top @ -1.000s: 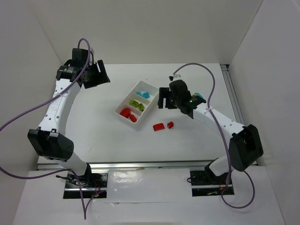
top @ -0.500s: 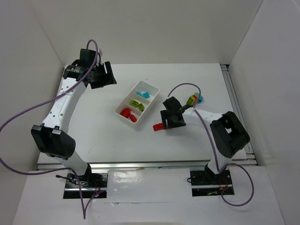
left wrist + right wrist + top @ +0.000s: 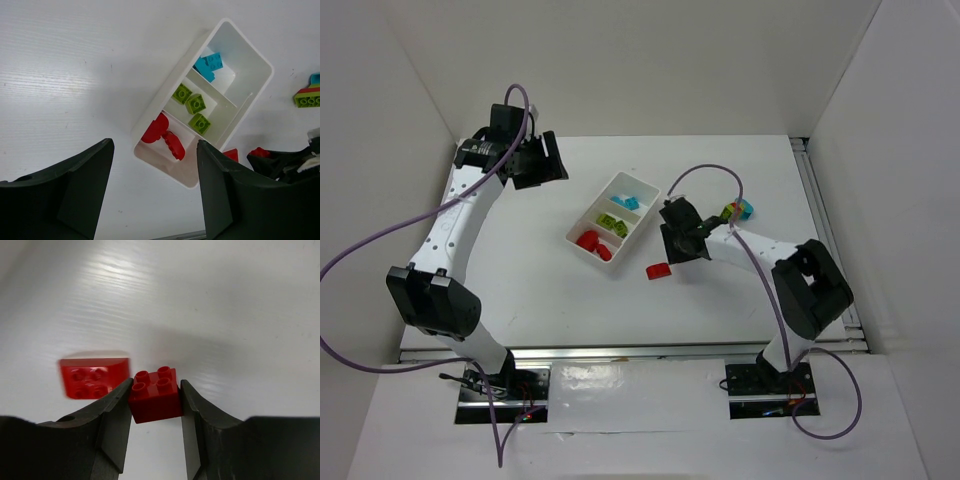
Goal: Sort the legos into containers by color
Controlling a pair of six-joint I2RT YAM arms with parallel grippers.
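Note:
The right gripper needs to lift across the side of the tray and release the small red brick, because the tray's near section of reds is to the gripper's left in the top view.
The white tray (image 3: 595, 203) holds cyan legos (image 3: 628, 202) in its far compartment, lime green ones (image 3: 611, 222) in the middle and red ones (image 3: 588, 241) in the near one. Just right of the tray, my right gripper (image 3: 156, 390) is low over the table, shut on a small red four-stud brick (image 3: 155, 396). A curved red brick (image 3: 94, 376) lies beside it on the left. A stacked multicolour piece (image 3: 738, 211) lies further right. My left gripper (image 3: 154, 150) hovers open, high at the tray's left, holding nothing.
The table's right edge carries a metal rail (image 3: 817, 200). White walls enclose the back and both sides. My right arm's purple cable (image 3: 705, 170) loops over the area right of the tray.
My right gripper dropped from beside the tray to the table and shut on the small red brick. The left arm shifted slightly right early on, then stayed.

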